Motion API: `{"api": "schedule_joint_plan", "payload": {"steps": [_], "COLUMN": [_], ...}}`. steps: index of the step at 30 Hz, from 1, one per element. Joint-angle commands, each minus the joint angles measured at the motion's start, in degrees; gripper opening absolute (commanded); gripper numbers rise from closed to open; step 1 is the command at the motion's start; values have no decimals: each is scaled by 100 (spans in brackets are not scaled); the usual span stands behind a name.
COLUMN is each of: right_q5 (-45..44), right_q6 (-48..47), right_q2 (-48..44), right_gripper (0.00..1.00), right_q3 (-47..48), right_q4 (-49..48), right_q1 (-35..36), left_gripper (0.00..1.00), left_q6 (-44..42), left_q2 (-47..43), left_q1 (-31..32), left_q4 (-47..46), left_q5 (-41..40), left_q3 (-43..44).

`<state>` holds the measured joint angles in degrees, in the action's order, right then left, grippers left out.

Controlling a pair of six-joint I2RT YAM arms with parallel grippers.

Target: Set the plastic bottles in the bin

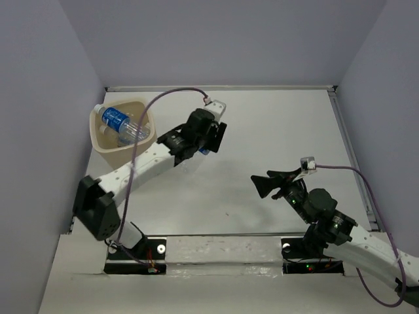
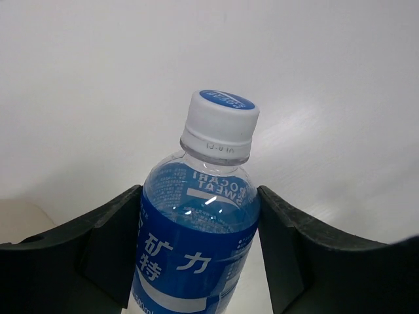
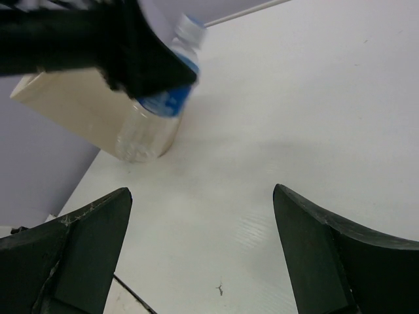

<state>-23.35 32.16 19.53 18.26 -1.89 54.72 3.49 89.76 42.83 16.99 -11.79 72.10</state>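
Next, my left gripper rises, swings left in the top view over to the bin's opening (image 1: pixel 124 125), which already holds bottles, and releases there.
My left gripper (image 1: pixel 208 137) is shut on a clear plastic bottle (image 1: pixel 203 151) with a blue label, to the right of the bin. In the left wrist view the bottle (image 2: pixel 196 248) sits between both fingers, its white cap (image 2: pixel 219 127) pointing away. The beige bin (image 1: pixel 99 140) stands at the far left with bottles (image 1: pixel 118 121) inside, one blue-labelled. My right gripper (image 1: pixel 272 183) is open and empty, high over the table at the right. The right wrist view shows its spread jaws (image 3: pixel 203 261), the held bottle (image 3: pixel 156 114) and the bin (image 3: pixel 72 108) beyond.
Grey walls enclose the white table (image 1: pixel 275 131) on the left, back and right. A purple cable (image 1: pixel 170 95) loops from the left arm over the bin's right side. The left arm (image 3: pixel 85 39) crosses the top of the right wrist view.
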Motion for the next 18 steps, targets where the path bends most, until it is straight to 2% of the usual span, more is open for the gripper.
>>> {"api": "schedule_joint_plan", "payload": {"steps": [1,5,8,14,18], "right_q5": [155,349,525,911,1157], "right_q6": [-184,-228,-219,-254,-228], "right_q2": [60,209,463,991,1079], "right_gripper": [93,93,93,92,91], "right_q3": [72,-15,-33,-33,-103], "right_q4": [-189,-539,-768,-1251,-1367], "right_q1": [-5,-5,-5,-5,-5], "left_gripper": [49,50,51,55,55], "left_q6": [442,960,952,434,311], "left_q2": [-1907,-3311,-3823,-3791,-3360], "left_q1": [-169,-922,-1258,-1873,-2374], "left_q4": [-916,-1688,-1971,-2892,-3280], "left_q5": [11,-349,-1120,-2238,-2292], "left_q3": [604,342,244,-98,-143]}}
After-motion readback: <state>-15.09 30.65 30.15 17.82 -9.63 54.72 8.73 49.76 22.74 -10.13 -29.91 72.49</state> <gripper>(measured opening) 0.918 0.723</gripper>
